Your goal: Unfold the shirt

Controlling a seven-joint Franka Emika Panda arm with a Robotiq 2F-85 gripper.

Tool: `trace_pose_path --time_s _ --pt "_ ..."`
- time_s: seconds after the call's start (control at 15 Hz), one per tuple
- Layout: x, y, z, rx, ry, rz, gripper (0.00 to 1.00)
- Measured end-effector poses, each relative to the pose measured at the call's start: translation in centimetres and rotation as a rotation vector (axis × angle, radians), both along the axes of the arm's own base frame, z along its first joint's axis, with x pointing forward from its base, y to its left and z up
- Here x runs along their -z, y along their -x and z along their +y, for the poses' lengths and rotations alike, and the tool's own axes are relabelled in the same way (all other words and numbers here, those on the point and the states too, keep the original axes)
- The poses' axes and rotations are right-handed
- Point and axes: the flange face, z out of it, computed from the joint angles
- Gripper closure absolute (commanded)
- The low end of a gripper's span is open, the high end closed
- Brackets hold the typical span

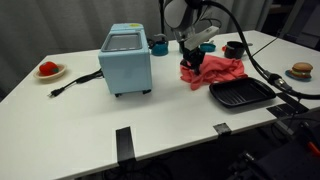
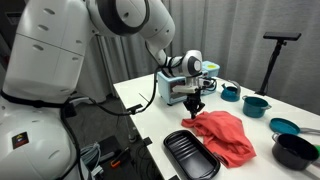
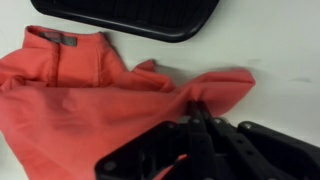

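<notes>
The gripper lifts the pinched fold next, carries it away from the oven over the shirt's side by the black pot and releases it, since the cloth lies wrinkled.
The coral-red shirt (image 1: 215, 71) lies wrinkled on the white table, between the toaster oven and the black tray. In the other exterior view the shirt (image 2: 226, 134) spreads toward the tray. My gripper (image 1: 190, 62) stands over its edge nearest the oven, in both exterior views (image 2: 196, 104). In the wrist view the shirt (image 3: 80, 105) fills the left side, its collar at top. The gripper (image 3: 197, 108) is shut there, its fingertips pinching a fold of the shirt's edge.
A light-blue toaster oven (image 1: 126, 61) sits mid-table with its cord trailing. A black tray (image 1: 241, 94) lies beside the shirt. Teal bowls (image 2: 256, 104) and a black pot (image 2: 294, 150) stand nearby. A white dish with a red item (image 1: 49, 70) sits at the far end.
</notes>
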Motion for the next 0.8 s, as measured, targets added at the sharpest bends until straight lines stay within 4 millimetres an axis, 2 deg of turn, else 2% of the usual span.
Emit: trace_pose_path --time_s 0.13,0.27,0.6,0.8 --pt "-0.3 -0.2 -0.7 0.015 0.005 -0.008 1.0" --pt "-1.6 -0.6 -1.9 0.04 0.022 -0.043 1.0" --pt "-7.9 -0.6 -7.0 0.152 0.124 -0.209 1.0" --pt "-10.6 0.2 -10.9 0.268 0.203 -0.292 1.0"
